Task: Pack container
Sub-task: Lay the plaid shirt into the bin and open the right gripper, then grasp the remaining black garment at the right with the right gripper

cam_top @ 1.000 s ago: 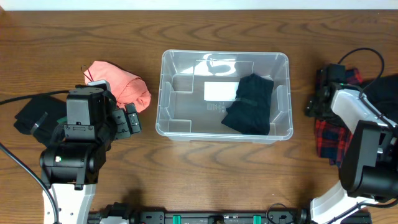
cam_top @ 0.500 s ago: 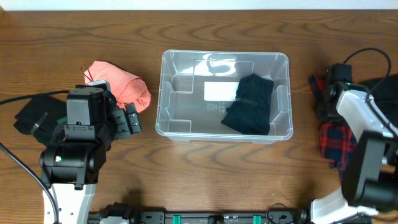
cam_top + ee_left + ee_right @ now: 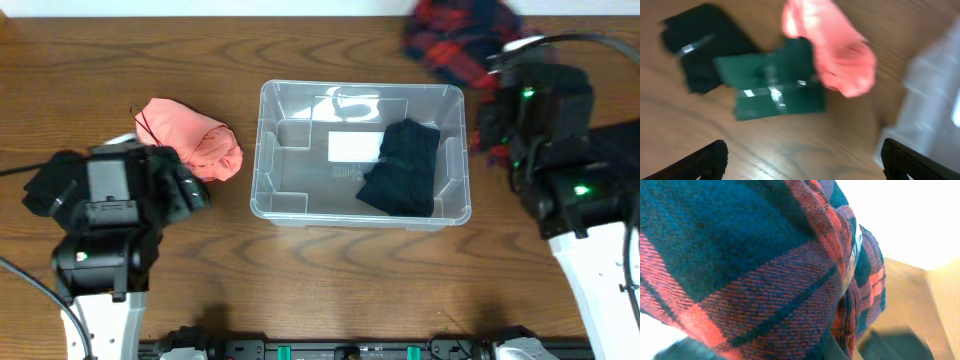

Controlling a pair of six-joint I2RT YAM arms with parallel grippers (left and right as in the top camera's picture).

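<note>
My right gripper needs to carry the plaid cloth to the left in the overhead view next, over the white label (image 3: 355, 147), because the cloth still hangs outside the bin.
The clear container (image 3: 262, 150) stands mid-table with a white label (image 3: 355, 147) on its bottom and a folded black garment (image 3: 403, 167) in its right half. My right gripper (image 3: 497, 105) is shut on a red and navy plaid cloth (image 3: 455, 35) and holds it up beyond the bin's back right corner. That cloth (image 3: 740, 255) fills the right wrist view and hides the fingers. My left gripper (image 3: 805, 165) hangs open by the green cloth left of the bin, nothing between its fingertips (image 3: 710, 157).
A pink cloth (image 3: 190, 135) lies left of the bin. A green folded cloth (image 3: 775, 90) and a black one (image 3: 700, 45) lie beside it, partly under my left arm (image 3: 105, 215) in the overhead view.
My right gripper shut on the plaid cloth at the table's right side and lifted it up and back toward the bin's far right corner. The left arm shifted a little to the left.
</note>
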